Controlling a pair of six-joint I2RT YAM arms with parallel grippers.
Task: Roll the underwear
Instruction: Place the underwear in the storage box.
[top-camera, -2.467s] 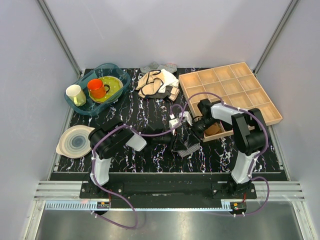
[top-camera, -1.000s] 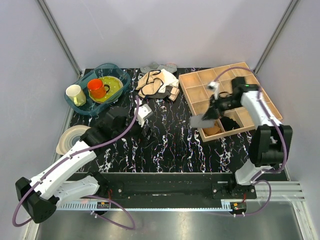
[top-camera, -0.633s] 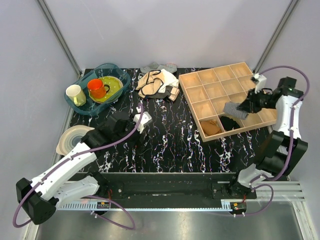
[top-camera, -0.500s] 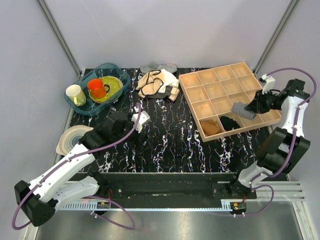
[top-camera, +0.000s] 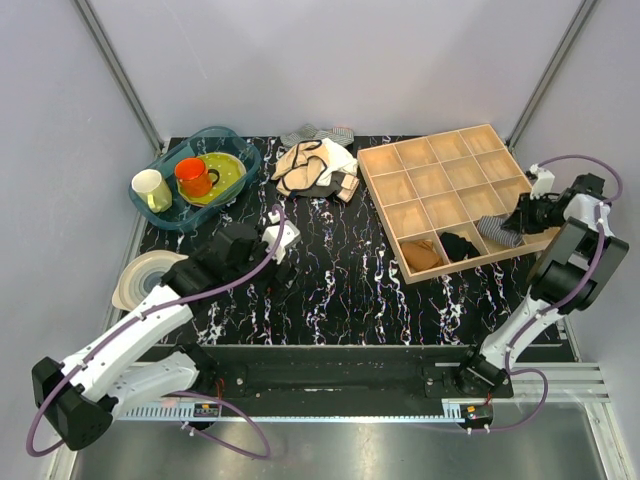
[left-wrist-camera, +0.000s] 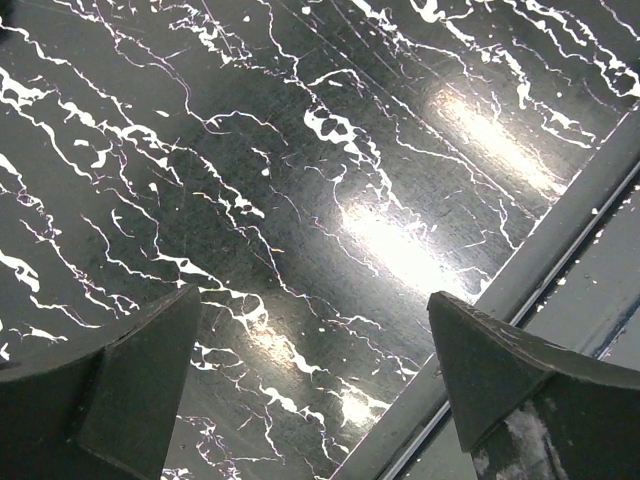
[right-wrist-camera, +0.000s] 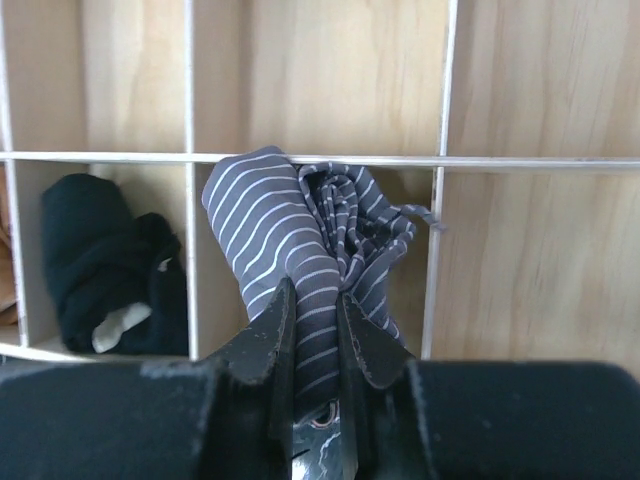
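The robot's right gripper should lower the underwear into the tray's compartment (top-camera: 496, 237) (right-wrist-camera: 408, 278) beside the black rolled piece below it and let go, because the underwear's far end still overlaps a divider of the tray.
The underwear (right-wrist-camera: 290, 225) is a rolled bundle of grey cloth with thin white stripes. My right gripper (right-wrist-camera: 313, 300) is shut on its near end. In the top view the underwear (top-camera: 497, 230) sits at a front right compartment of the wooden tray (top-camera: 383, 215), held by the right gripper (top-camera: 515, 222). Its far end overlaps a divider of the wooden tray (right-wrist-camera: 520, 90). My left gripper (left-wrist-camera: 312, 298) stands open with nothing between its fingers, over bare black marbled table. From above, the left gripper (top-camera: 272, 262) is left of the table's centre.
A black rolled piece (right-wrist-camera: 100, 270) fills the compartment left of the underwear; a tan one (top-camera: 424, 257) lies further left. A beige-and-white garment (top-camera: 313, 166) lies at the back. A blue bin (top-camera: 172, 218) with cups and a plate (top-camera: 150, 282) are at the left.
My right arm has carried the rolled underwear rightward across the tray to the front right compartment. The left arm has lifted away and opened.
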